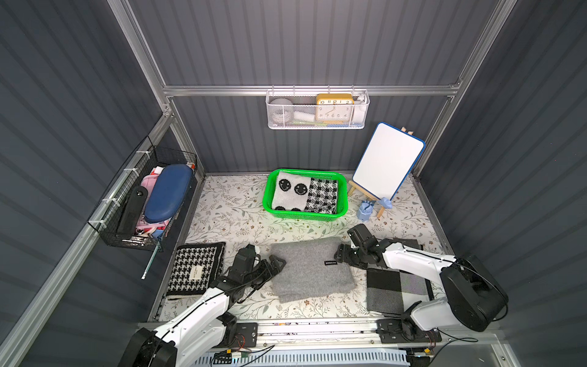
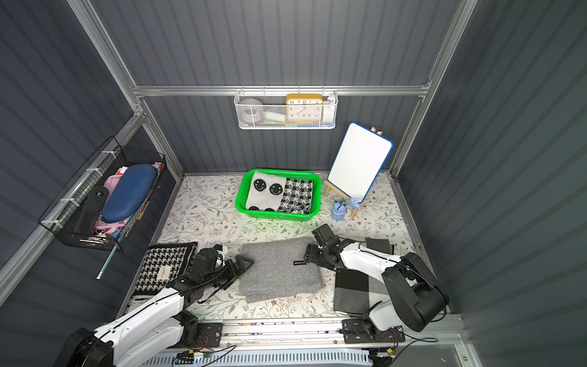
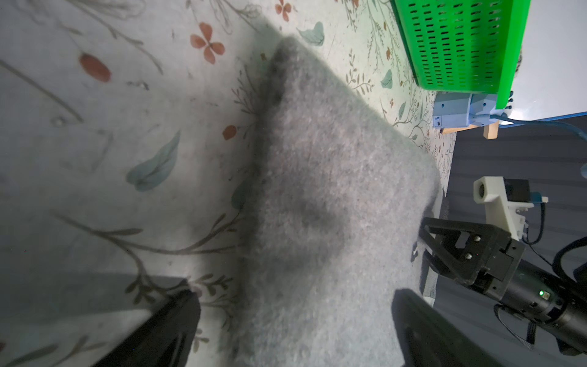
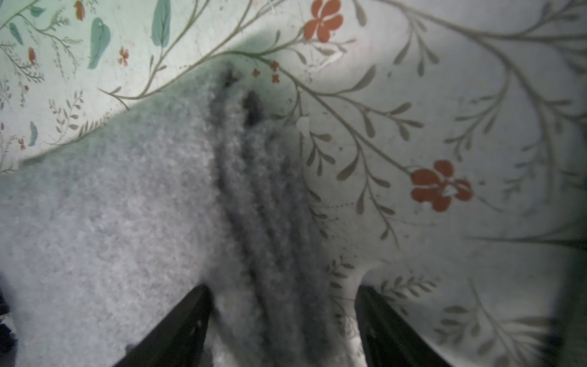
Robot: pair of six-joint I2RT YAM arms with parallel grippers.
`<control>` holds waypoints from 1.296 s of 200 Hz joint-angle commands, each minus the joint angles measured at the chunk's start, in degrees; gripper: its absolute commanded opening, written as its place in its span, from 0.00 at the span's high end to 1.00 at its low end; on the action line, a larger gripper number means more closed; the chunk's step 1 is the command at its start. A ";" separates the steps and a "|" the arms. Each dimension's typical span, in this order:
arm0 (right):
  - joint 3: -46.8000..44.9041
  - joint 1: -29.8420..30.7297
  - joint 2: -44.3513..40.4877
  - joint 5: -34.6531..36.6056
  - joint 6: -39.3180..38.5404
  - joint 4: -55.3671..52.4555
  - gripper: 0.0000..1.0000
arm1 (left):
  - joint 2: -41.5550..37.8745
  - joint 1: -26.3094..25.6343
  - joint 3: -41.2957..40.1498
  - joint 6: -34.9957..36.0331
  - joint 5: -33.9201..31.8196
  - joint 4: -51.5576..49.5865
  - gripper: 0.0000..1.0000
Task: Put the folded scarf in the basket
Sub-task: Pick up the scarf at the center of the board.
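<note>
Next, my right gripper slides farther over the scarf's layered folds toward the black label and closes, because these folds lie between its open fingers.
A grey folded scarf (image 1: 313, 270) (image 2: 279, 270) lies flat mid-table, in front of the bright green basket (image 1: 305, 217) (image 2: 276, 216). The basket holds a smiley-patterned scarf (image 1: 290, 193) and a houndstooth one. My left gripper (image 1: 276, 263) (image 3: 295, 317) is open at the scarf's left edge, and the wrist view shows the grey scarf (image 3: 317, 190) lying between its spread fingers (image 3: 165, 330). My right gripper (image 1: 341, 254) (image 4: 282, 305) is open at the right edge. Its fingers (image 4: 181, 324) straddle the scarf's layered folds (image 4: 254, 206), not closed on them.
A black-and-white houndstooth scarf (image 1: 197, 270) lies front left and a grey-and-black checked one (image 1: 397, 286) lies under my right arm. A whiteboard on an easel (image 1: 387, 162) and a small blue figure (image 1: 365, 211) stand right of the basket. A black wire basket (image 1: 143, 206) and a white mesh basket (image 1: 317, 109) hang on the walls.
</note>
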 commanded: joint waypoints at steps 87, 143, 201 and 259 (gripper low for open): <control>-5.03 2.53 4.08 -9.11 6.67 13.13 0.26 | 9.00 -1.02 0.19 -2.41 0.03 6.76 0.07; -7.33 6.39 3.85 -8.13 9.98 17.26 0.76 | 11.14 -1.69 2.89 -1.54 -0.21 6.87 0.54; -7.96 9.44 -2.83 -4.70 10.24 14.96 1.00 | 5.16 -1.86 9.31 1.94 -0.87 -1.62 1.00; -6.60 14.09 -17.17 1.77 9.82 7.34 1.00 | -0.89 -1.95 15.35 6.31 0.30 -7.99 1.00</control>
